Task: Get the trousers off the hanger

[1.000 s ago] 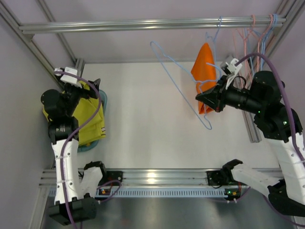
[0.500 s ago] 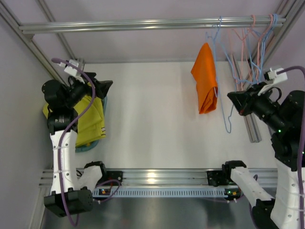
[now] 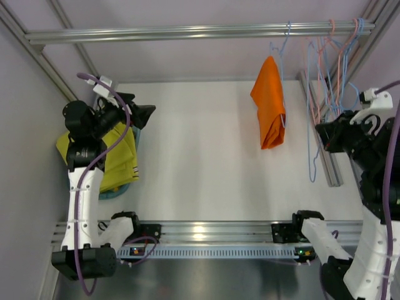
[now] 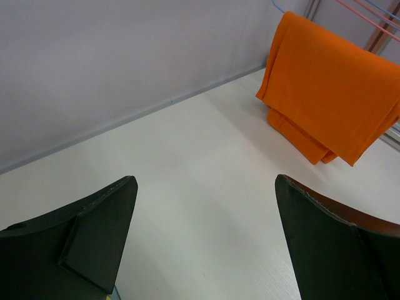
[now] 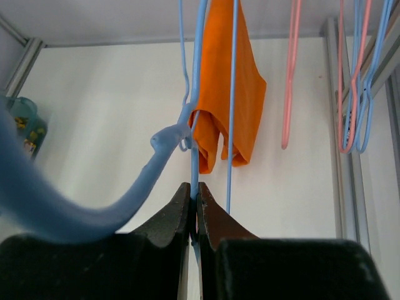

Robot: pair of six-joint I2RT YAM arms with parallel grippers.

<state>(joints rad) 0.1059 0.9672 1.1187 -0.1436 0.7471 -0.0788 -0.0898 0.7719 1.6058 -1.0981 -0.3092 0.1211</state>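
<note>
The spot on the top bar beside the bunched hangers lies outward of my right gripper, so the gripper should carry the empty blue hanger (image 3: pixel 310 156) outward to it and release the blue hanger's wire there.
The orange trousers (image 3: pixel 270 103) hang folded over a blue hanger from the top rail (image 3: pixel 187 31), apart from both grippers. They also show in the left wrist view (image 4: pixel 331 94) and the right wrist view (image 5: pixel 228 94). The mustard trousers (image 3: pixel 119 156) lie in a teal basket (image 3: pixel 125 189) at the left. My left gripper (image 3: pixel 145 112) is open and empty above the table, just right of the mustard trousers; its jaws stand wide apart (image 4: pixel 203 181). My right gripper (image 3: pixel 322 134) is shut on the wire of an empty blue hanger (image 3: pixel 310 156), pinched between the fingertips (image 5: pixel 194 187).
Several empty pink and blue hangers (image 3: pixel 337 50) hang bunched at the rail's right end, and show in the right wrist view (image 5: pixel 350 75). An aluminium rail (image 3: pixel 322 131) runs along the table's right side. The teal basket shows at the left of the right wrist view (image 5: pixel 25 122).
My right gripper has carried the empty blue hanger rightward, away from the orange trousers toward the bunched hangers. My left gripper has moved rightward from above the mustard trousers and turned toward the table's middle.
</note>
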